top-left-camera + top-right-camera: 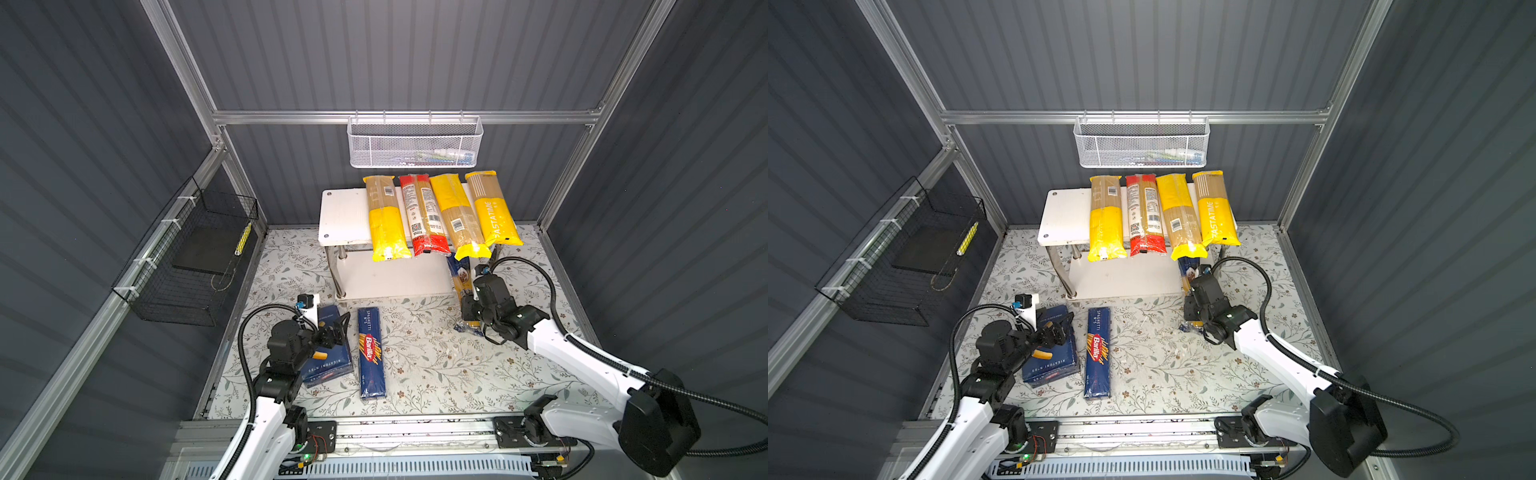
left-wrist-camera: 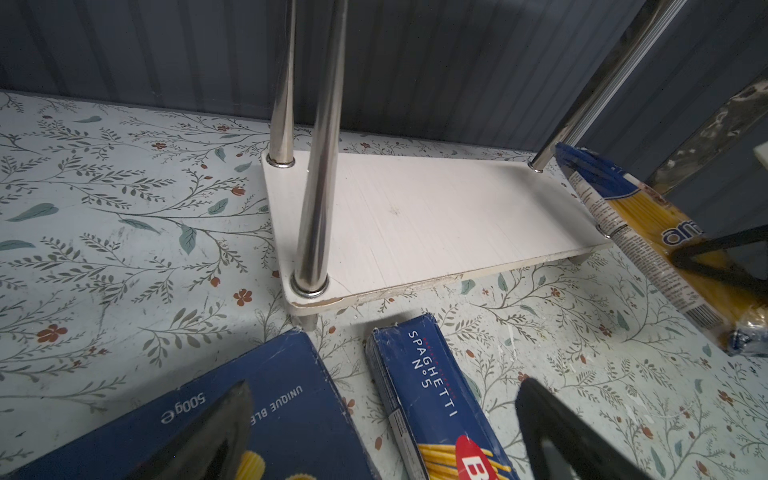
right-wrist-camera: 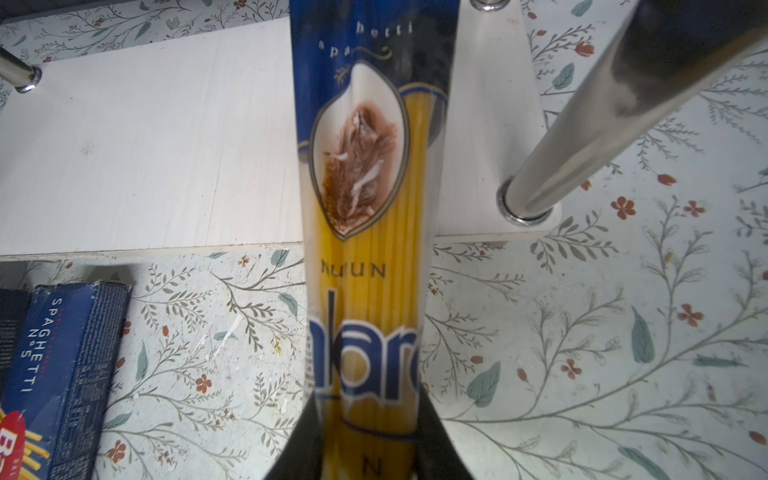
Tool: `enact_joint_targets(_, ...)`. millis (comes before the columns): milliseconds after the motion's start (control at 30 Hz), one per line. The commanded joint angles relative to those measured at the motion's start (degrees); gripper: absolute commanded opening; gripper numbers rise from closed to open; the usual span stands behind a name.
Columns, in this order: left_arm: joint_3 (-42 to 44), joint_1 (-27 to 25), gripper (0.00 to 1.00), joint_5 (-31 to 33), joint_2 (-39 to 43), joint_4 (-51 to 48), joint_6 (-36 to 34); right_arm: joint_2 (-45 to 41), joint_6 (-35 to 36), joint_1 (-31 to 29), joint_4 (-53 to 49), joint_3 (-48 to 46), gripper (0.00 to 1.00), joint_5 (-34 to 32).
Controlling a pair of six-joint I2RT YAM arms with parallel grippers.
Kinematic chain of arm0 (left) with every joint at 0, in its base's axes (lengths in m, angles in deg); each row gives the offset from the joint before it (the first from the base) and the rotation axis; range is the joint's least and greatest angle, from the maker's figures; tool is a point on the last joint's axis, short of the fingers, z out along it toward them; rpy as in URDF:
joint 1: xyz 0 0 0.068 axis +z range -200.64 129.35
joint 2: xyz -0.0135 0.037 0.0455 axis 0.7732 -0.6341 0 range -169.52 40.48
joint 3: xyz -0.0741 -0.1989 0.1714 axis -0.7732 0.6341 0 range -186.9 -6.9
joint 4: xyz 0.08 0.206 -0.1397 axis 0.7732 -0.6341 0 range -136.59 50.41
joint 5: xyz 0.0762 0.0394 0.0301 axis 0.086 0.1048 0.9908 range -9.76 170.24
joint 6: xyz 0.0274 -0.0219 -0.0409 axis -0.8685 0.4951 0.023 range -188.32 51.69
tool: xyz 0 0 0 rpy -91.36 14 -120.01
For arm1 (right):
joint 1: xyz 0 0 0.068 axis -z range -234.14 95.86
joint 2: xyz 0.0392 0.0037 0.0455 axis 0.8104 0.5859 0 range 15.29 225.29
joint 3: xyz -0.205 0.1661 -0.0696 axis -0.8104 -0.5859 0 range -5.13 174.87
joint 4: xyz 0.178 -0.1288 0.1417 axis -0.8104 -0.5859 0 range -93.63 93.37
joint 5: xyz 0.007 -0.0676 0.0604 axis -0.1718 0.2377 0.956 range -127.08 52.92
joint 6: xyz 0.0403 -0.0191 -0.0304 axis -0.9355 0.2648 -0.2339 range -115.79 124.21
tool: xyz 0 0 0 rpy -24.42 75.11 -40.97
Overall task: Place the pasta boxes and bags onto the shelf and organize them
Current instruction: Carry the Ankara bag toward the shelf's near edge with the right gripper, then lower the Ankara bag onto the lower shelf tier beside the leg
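Next, my right gripper pushes outward and down to release the navy-and-yellow bag on the shelf's lower level [image 3: 145, 145] by the shelf's leg, since the bag's near half overhangs.
The white shelf [image 1: 343, 216] stands at the back with four bags side by side on its top tier: yellow [image 1: 384, 216], red [image 1: 424, 214], yellow [image 1: 457, 216] and PASTATIME [image 1: 492, 208]. My right gripper [image 3: 368, 419] is shut on the navy-and-yellow bag [image 3: 365, 208], whose far end lies over the right end of the lower tier [image 3: 145, 145]. The rigatoni box [image 1: 328, 365] and the spaghetti box [image 1: 371, 353] lie flat on the mat at front left. My left gripper [image 2: 384, 384] hovers open above them, holding nothing.
A chrome leg [image 3: 582, 137] rises just beside the held bag, and another [image 2: 320, 166] stands at the shelf's near left corner. A white mesh basket [image 1: 415, 143] hangs on the back rail. A black wire basket [image 1: 187, 257] is fixed to the left wall.
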Motion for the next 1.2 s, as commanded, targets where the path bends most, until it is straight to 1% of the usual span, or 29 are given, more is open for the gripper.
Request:
enact_joint_targets(0, 0.7, 0.1, 1.00, 0.3, 0.7, -0.6, 0.3, 0.6, 1.7, 0.5, 7.7, 4.3, 0.00, -2.1)
enact_joint_targets(367, 0.6, 0.1, 0.99, 0.3, 0.7, -0.5, 0.3, 4.6, 2.4, 2.6, 10.8, 5.0, 0.00, -4.1)
enact_joint_targets(1167, 0.8, 0.1, 0.99, 0.4, 1.3, -0.7, 0.4, 11.6, 1.2, 5.4, 18.6, 5.8, 0.00, -4.0)
